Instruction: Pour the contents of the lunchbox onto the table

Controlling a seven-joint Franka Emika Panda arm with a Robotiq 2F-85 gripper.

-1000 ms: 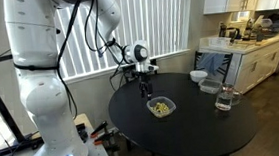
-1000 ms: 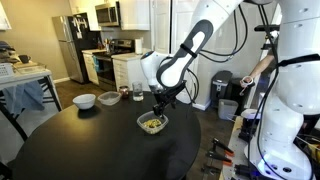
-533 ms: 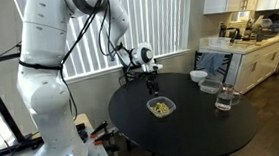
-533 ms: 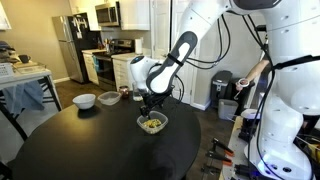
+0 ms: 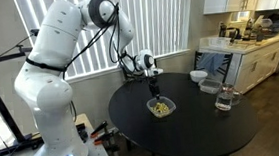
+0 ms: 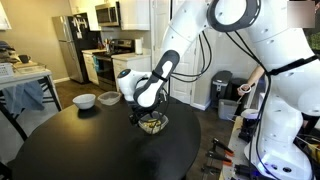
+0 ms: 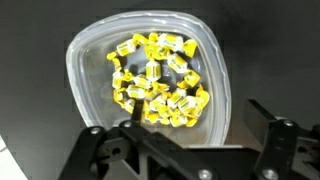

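Next, my gripper lowers to straddle the lunchbox's rim [image 5: 154,99] [image 7: 225,127] and closes, since that rim lies just below, between a finger over the inside and one outside.
The lunchbox [image 5: 161,107], a shallow clear plastic container, sits near the middle of the round black table [image 5: 189,136]. It also shows in an exterior view [image 6: 152,124] and fills the wrist view [image 7: 90,60]. The contents [image 7: 158,82] are yellow food pieces heaped inside it. My gripper [image 5: 156,88] hangs just above the lunchbox's far edge, low over it in an exterior view [image 6: 143,113]. In the wrist view the gripper [image 7: 195,130] is open. One finger is over the inside of the lunchbox and the other is outside its rim. It holds nothing.
A white bowl [image 5: 199,76] [image 6: 85,100], a second clear container [image 5: 210,85] [image 6: 109,98] and a clear glass [image 5: 224,100] stand at the table's edge. Kitchen counters lie beyond, and window blinds are behind the arm.
The arm has swung and lowered, bringing the gripper from behind the lunchbox to just over its edge. The lunchbox has not moved.
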